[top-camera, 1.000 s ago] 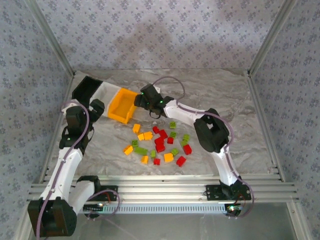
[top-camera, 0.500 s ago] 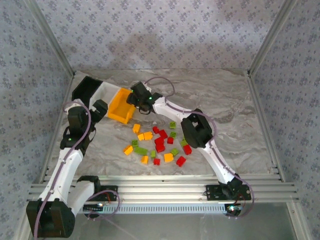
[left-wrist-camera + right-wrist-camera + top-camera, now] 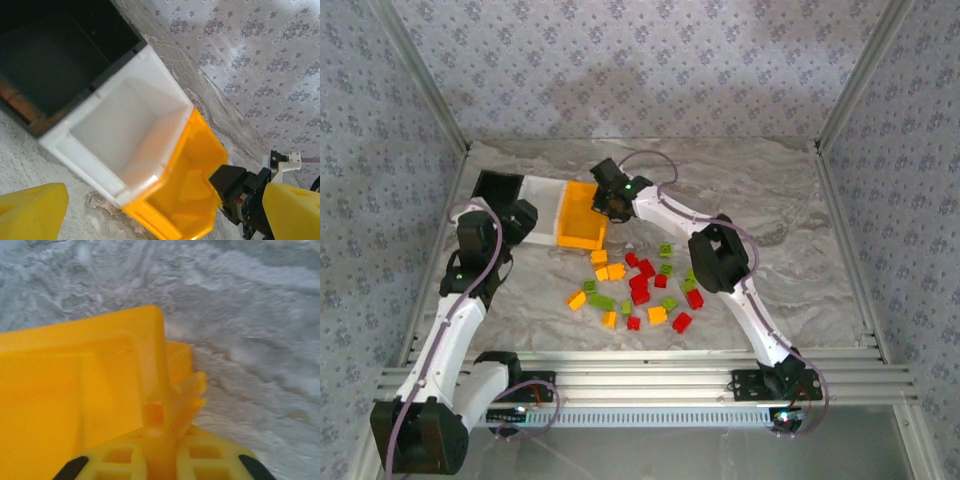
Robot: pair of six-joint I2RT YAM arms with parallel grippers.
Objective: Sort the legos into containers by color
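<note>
The bins sit off-center. I need to drag the pinched side of the orange-yellow bin away from my left gripper next with my right gripper, and let go of it on the bare tabletop beyond the legos.
The orange-yellow bin stands at the back left, its wall pinched by my shut right gripper. In the right wrist view the right gripper clamps that bin's thin wall. The white bin and black bin sit in a row to its left. All three bins look empty in the left wrist view: black, white, orange-yellow. My left gripper hovers open over them, holding nothing. Red, lime green and yellow-orange legos lie scattered mid-table.
The marbled table is walled by patterned panels and metal frame posts. The right arm's elbow hangs over the right side of the lego pile. The left arm stands along the left edge.
The right gripper has swung the whole joined row of three bins round together. The left arm has barely moved.
</note>
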